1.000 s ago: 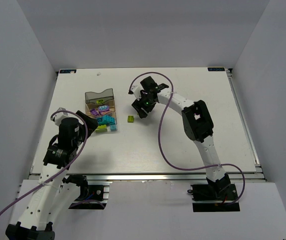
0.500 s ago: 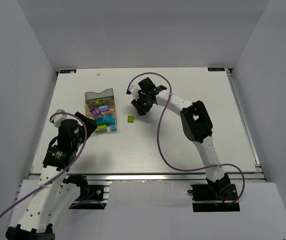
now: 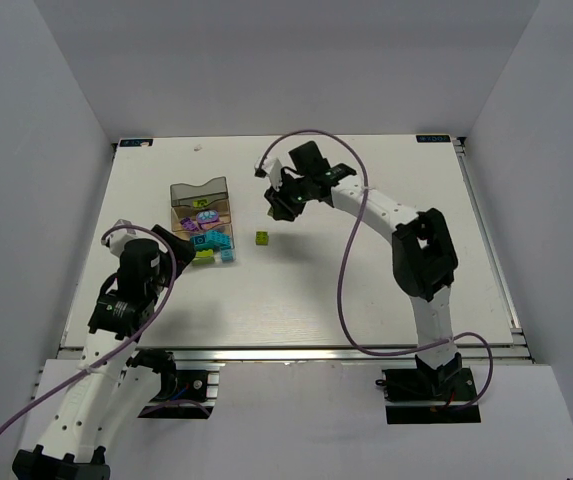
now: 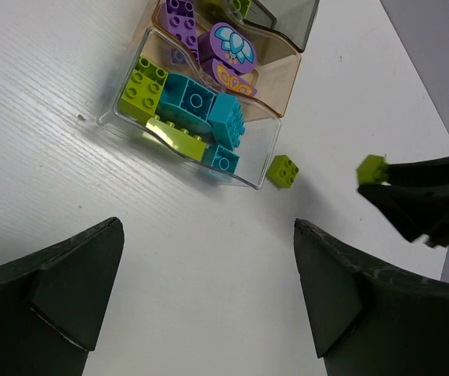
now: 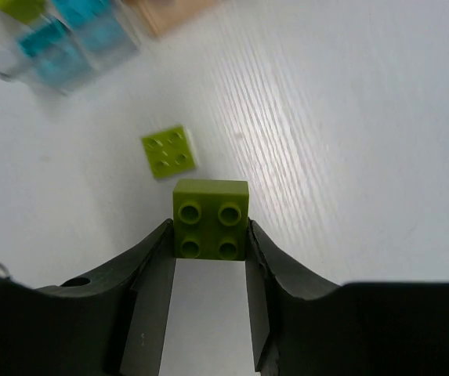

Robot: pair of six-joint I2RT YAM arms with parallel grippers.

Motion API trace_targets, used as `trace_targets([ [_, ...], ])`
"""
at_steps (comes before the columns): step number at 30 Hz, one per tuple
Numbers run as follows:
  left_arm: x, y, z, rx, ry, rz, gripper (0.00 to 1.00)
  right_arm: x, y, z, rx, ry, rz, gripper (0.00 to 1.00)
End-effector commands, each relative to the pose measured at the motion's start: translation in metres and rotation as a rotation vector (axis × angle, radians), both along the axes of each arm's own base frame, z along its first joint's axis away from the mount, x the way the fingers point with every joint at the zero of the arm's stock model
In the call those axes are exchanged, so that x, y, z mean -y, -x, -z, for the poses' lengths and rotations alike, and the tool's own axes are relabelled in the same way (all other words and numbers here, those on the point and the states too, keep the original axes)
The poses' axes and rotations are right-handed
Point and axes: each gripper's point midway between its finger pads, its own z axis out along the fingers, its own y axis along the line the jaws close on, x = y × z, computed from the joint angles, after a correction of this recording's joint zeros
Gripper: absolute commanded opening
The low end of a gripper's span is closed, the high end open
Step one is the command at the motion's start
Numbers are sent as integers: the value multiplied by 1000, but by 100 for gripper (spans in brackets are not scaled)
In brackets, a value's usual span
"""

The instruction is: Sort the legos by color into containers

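Note:
I should move my right gripper sideways and back over the clear tray (image 4: 130,125) and let go of the lime brick. That tray is to the gripper's left in the top view.
The containers (image 3: 202,214) are a joined row of trays left of centre. In the left wrist view the grey tray (image 4: 291,17) holds a lime piece, the amber tray (image 4: 275,72) holds purple legos (image 4: 181,17), and the clear tray (image 4: 130,125) holds teal (image 4: 193,98) and lime bricks (image 4: 144,82). A loose lime brick (image 3: 263,238) (image 4: 284,171) (image 5: 168,151) lies on the table just right of the clear tray. My right gripper (image 3: 282,203) is shut on another lime brick (image 5: 211,218) (image 4: 371,168), held above the table beyond the loose one. My left gripper (image 4: 208,227) (image 3: 173,241) is open and empty, near the trays' front.
The white table (image 3: 366,280) has a metal rail along its near edge and grey walls on three sides. The right arm's purple cable (image 3: 351,270) loops over the table's middle right.
My right gripper has risen and shifted slightly toward the back with the lime brick, and its elbow has swung right. The left arm has barely moved.

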Motion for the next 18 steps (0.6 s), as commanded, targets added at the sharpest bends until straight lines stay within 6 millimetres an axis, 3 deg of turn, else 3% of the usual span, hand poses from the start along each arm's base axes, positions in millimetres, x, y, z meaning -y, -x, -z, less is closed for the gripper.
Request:
trace_targets([
  [1,-4,-5,-7,34,-14,-12,98,-31,14,-83,115,-228,-189,0],
  [4,-6,-3,-7,35,-21,-22,98,-45,23,-106,133,-294,-259,0],
  [9,-13,2,-12,58,-38,-42,98,-68,42,-116,134,-343,-377,0],
  [18,-20,9,-10,63,-58,-62,98,-109,50,-97,172,-324,-442,0],
])
